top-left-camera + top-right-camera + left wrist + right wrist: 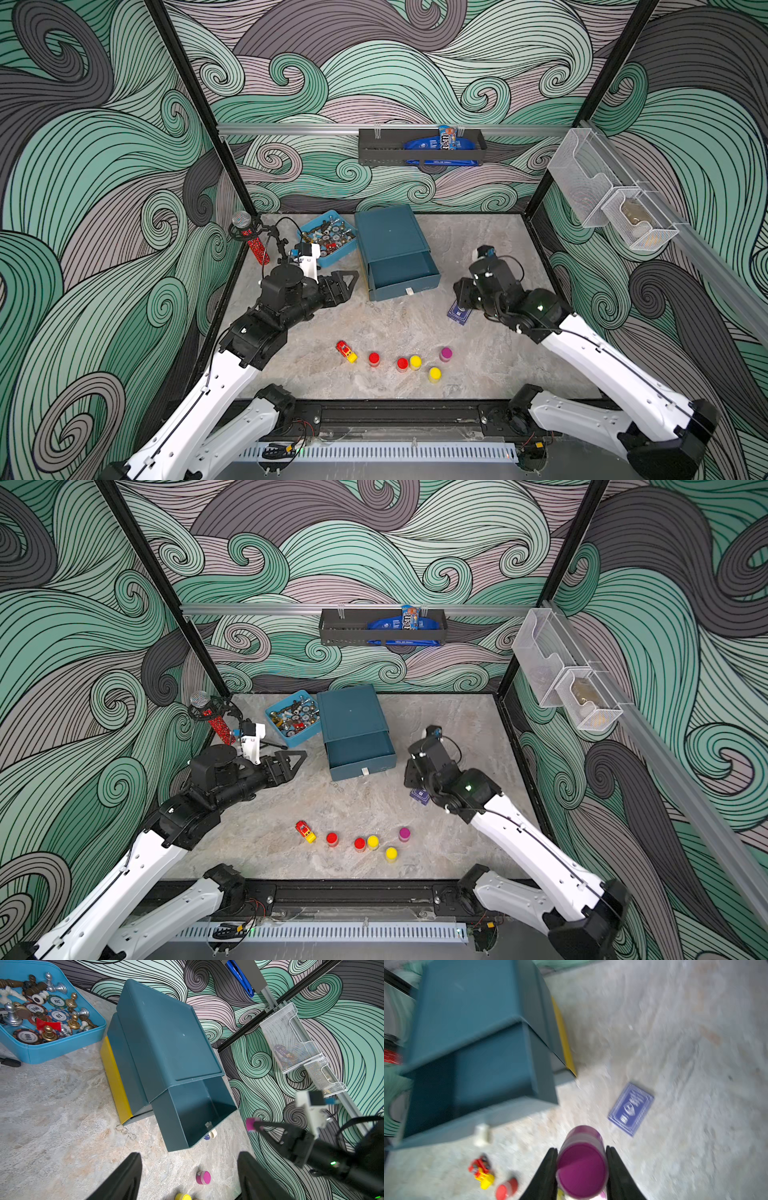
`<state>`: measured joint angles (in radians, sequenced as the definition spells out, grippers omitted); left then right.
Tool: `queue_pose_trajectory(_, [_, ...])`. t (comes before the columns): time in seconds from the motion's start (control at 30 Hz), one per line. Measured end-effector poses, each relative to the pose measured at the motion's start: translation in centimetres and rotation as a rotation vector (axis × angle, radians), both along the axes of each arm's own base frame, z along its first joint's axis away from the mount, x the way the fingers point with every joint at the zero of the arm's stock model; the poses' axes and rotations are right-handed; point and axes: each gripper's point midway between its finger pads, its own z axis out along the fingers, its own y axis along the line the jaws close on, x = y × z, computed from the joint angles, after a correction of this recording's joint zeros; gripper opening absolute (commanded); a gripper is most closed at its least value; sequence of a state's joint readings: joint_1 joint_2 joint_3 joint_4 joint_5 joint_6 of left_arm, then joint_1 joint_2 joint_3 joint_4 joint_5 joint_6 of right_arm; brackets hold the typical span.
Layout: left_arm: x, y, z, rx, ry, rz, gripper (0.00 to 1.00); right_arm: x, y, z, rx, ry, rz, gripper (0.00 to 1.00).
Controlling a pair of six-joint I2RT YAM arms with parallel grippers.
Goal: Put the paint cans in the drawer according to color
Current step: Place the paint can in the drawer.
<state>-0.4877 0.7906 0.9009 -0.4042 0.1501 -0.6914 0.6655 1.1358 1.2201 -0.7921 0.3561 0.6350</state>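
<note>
I next need my right gripper to swing the can outward and lower, over the empty open drawer's end nearest the card pack, then go down and release it.
The drawer (388,237) is a dark teal cabinet at the back middle of the table. Its top drawer (402,272) is pulled out and empty, as the left wrist view (193,1111) also shows. My right gripper (581,1167) is shut on a magenta paint can (581,1165) and holds it above the table, right of the open drawer (251,1124). Near the front edge stand two red cans (374,358) (402,364), two yellow cans (415,361) (434,374) and another magenta can (446,353). My left gripper (348,282) is open and empty, left of the drawer (189,1176).
A light-blue tray (332,261) of chess pieces and chips sits left of the cabinet. A red-and-yellow toy car (346,351) lies left of the cans. A blue card pack (459,312) lies under my right arm. A red microphone (254,243) stands at the back left.
</note>
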Motion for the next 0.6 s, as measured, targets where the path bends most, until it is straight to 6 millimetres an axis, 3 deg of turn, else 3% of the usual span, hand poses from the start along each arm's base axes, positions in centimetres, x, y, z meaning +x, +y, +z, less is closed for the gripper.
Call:
queue_pose_trajectory(0.07, [0.1, 0.0, 0.0, 0.002, 0.0, 0.004, 0.76, 2.3, 2.4, 3.3, 0.029, -0.042, 0.041, 0.1])
queue_pose_trajectory(0.17, [0.2, 0.1, -0.1, 0.006, 0.003, 0.009, 0.76, 4.6, 5.2, 4.7, 0.028, -0.037, 0.1, 0.1])
queue_pose_trajectory(0.37, [0.3, 0.2, 0.5, 0.003, -0.009, 0.016, 0.76, 6.5, 9.0, 0.5, -0.058, 0.094, 0.19, 0.09])
queue_pose_trajectory(0.47, [0.4, 0.3, 0.5, 0.005, -0.012, 0.023, 0.75, 6.1, 9.8, -1.9, -0.107, 0.156, 0.216, 0.1])
queue_pose_trajectory(0.6, [0.3, 0.4, 0.7, 0.003, -0.018, 0.029, 0.76, 5.8, 9.7, -3.4, -0.149, 0.194, 0.226, 0.09])
